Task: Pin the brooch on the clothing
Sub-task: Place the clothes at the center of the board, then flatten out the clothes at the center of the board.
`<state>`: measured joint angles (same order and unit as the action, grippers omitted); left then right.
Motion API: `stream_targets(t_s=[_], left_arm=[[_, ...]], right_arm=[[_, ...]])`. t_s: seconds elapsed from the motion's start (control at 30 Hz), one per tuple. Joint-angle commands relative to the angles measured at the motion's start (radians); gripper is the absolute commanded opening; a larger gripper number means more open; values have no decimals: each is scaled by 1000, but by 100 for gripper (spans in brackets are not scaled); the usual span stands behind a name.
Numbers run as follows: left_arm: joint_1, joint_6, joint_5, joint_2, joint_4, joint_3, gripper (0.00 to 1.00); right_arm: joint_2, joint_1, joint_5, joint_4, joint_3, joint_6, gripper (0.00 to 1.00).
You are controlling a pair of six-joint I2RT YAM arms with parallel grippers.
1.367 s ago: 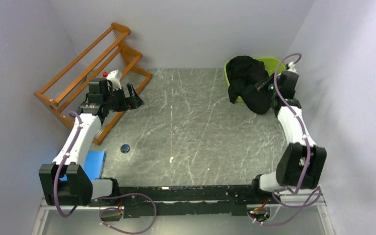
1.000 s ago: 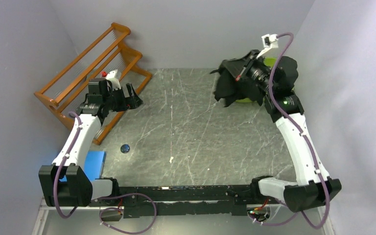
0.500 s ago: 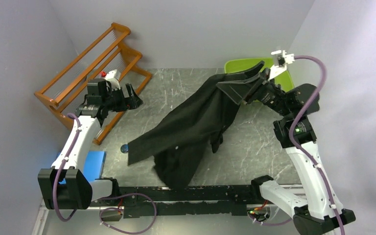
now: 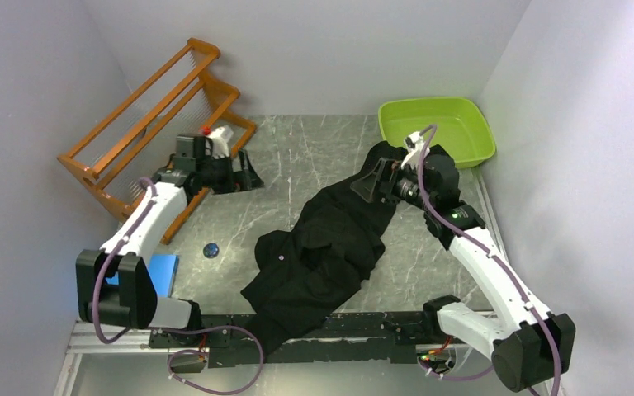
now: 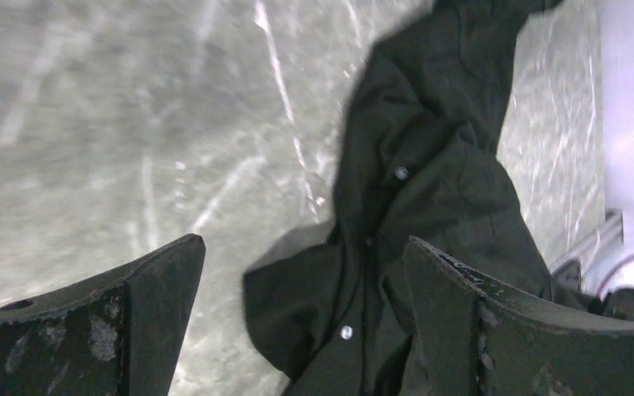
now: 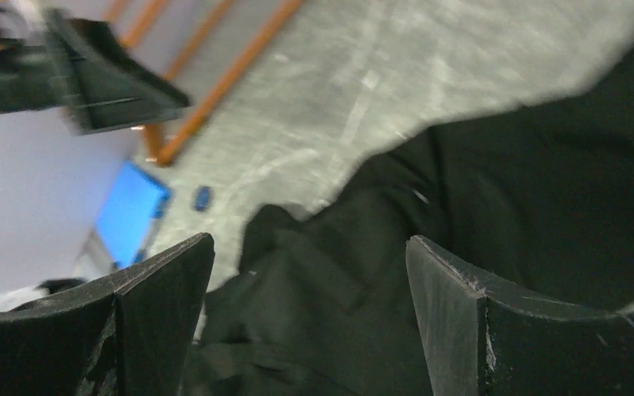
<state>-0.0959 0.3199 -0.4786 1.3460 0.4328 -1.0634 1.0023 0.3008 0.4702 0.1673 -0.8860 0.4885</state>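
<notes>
I will move my right gripper back and down from the shirt's far end, onto the shirt's edge on its own arm's side, because bare tabletop borders the shirt there.
The clothing (image 4: 322, 247), a black shirt with small pale buttons, lies crumpled across the table from near the green bin to the front edge. It also shows in the left wrist view (image 5: 429, 190) and the right wrist view (image 6: 479, 206). The brooch (image 4: 210, 249), a small dark blue disc, rests on the table left of the shirt and shows in the right wrist view (image 6: 203, 198). My right gripper (image 4: 373, 183) (image 6: 309, 243) hovers open over the shirt's far end, nothing between its fingers. My left gripper (image 4: 243, 175) (image 5: 304, 243) stands open at the back left, apart from the shirt.
A green bin (image 4: 462, 111) stands at the back right. A wooden rack (image 4: 132, 124) leans along the left wall behind my left arm. A blue pad (image 4: 161, 276) lies at the front left near the brooch.
My right gripper pulled the shirt out of the green bin, swung it over the table and opened; the shirt has dropped onto the table. My left gripper shifted slightly right.
</notes>
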Motion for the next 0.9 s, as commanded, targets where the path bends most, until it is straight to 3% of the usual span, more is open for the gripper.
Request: stream_targets(t_s=[0.0, 0.23, 0.37, 0.67, 0.77, 0.83, 0.87], left_arm=[[-162, 55, -40, 49, 6, -33, 96], [-518, 143, 45, 48, -157, 41, 96], [-633, 137, 154, 23, -163, 51, 96], [-666, 176, 339, -156, -243, 144, 96], [-666, 184, 377, -225, -300, 187, 96], [-666, 185, 406, -261, -324, 214, 96], [-666, 187, 426, -278, -329, 232, 96]], right_arm=[[-2, -39, -241, 78, 110, 3, 90], [7, -215, -41, -5, 389, 175, 91], [14, -243, -16, -1, 469, 194, 88], [130, -235, 19, -150, 539, 200, 72], [185, -203, -45, -161, 509, 182, 68], [211, -161, -92, -162, 477, 169, 62], [220, -142, -104, -185, 450, 164, 51]])
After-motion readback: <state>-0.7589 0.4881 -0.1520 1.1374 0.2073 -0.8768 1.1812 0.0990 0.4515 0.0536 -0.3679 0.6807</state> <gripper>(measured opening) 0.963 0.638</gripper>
